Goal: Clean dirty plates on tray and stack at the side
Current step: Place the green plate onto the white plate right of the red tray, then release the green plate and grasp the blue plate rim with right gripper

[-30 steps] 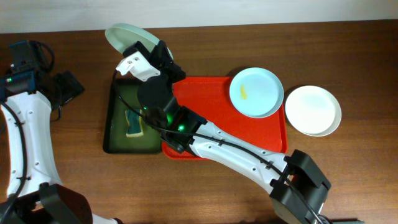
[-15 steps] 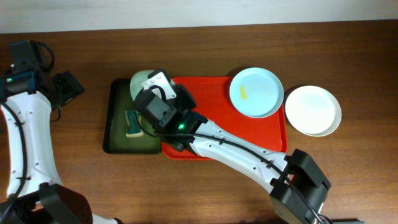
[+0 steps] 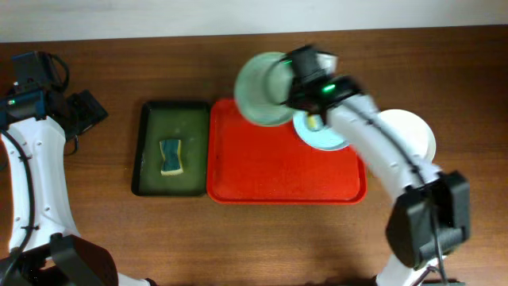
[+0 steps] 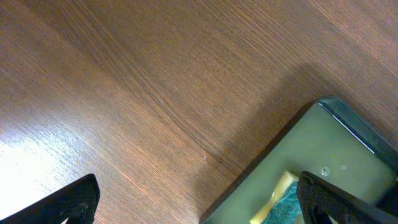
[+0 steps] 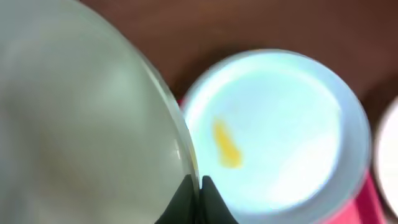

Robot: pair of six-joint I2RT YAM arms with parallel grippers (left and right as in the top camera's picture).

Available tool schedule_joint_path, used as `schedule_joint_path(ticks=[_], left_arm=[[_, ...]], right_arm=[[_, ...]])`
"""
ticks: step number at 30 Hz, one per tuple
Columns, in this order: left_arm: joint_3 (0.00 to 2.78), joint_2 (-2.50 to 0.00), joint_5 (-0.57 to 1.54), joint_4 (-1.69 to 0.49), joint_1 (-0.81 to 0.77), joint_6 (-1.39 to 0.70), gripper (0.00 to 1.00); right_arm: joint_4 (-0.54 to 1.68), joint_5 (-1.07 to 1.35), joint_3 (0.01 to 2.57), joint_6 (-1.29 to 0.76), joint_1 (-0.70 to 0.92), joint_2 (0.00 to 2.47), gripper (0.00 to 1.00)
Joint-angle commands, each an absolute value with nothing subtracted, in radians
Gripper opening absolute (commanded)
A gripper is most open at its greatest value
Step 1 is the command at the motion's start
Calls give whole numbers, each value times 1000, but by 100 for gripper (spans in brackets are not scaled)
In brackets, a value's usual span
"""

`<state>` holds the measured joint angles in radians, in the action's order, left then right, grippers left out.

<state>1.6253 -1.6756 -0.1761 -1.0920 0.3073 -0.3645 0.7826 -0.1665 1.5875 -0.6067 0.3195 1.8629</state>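
The right gripper moves its plate to the right in the overhead view and down onto the white plate (image 3: pixel 413 139) (image 5: pixel 390 163) next, since that one already sits beside the tray.
My right gripper (image 3: pixel 292 86) (image 5: pixel 199 186) is shut on the rim of a pale blue-green plate (image 3: pixel 262 89) (image 5: pixel 81 124) and holds it tilted in the air above the far edge of the red tray (image 3: pixel 270 167). A second pale blue-green plate (image 3: pixel 327 137) (image 5: pixel 280 130) with a yellow smear (image 5: pixel 226 144) lies on the tray's far right corner, partly hidden under the arm. The white plate (image 3: pixel 413 139) sits on the table right of the tray. My left gripper (image 4: pixel 199 205) is open and empty above the bare table by the green tray.
A dark green tray (image 3: pixel 170 148) (image 4: pixel 336 162) stands left of the red tray and holds a yellow and blue sponge (image 3: pixel 171 156) (image 4: pixel 280 202). The left arm (image 3: pixel 32 159) runs along the table's left side.
My right arm has swung from above the green tray to the right, carrying the pale blue-green plate to above the red tray's far edge. The left arm has not moved.
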Motion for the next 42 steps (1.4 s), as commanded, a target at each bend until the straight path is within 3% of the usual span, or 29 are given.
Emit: schedule_joint_path(ticks=[1, 8, 14, 18, 19, 21, 22, 25, 34, 42], left_arm=[[1631, -1668, -181, -1091, 311, -381, 99], [1631, -1668, -180, -1091, 311, -381, 99], [1631, -1668, -181, -1091, 311, -381, 99], [1631, -1668, -181, -1091, 311, -381, 99], [1631, -1668, -180, -1091, 311, -381, 99], [1631, -1668, -181, -1091, 311, -381, 99], [1631, -1668, -181, -1091, 311, -381, 99], [1631, -1668, -180, -1091, 311, -381, 99], [1631, -1668, -181, -1091, 311, -381, 99], [1631, -1668, -181, -1091, 311, -381, 99]], right_arm=[[901, 120, 1594, -637, 86, 1829, 4], [1208, 116, 1586, -540, -448, 1832, 4], [1153, 68, 1457, -486, -577, 1835, 4], [1072, 67, 1377, -486, -542, 1837, 4], [1066, 67, 1373, -486, -534, 1837, 11], [1065, 67, 1373, -486, -527, 1837, 48], [1066, 67, 1373, -485, -527, 1837, 60], [1075, 79, 1372, -420, -508, 1837, 71], [1076, 78, 1372, -239, -181, 1837, 74], [830, 54, 1372, -135, 271, 1838, 73]])
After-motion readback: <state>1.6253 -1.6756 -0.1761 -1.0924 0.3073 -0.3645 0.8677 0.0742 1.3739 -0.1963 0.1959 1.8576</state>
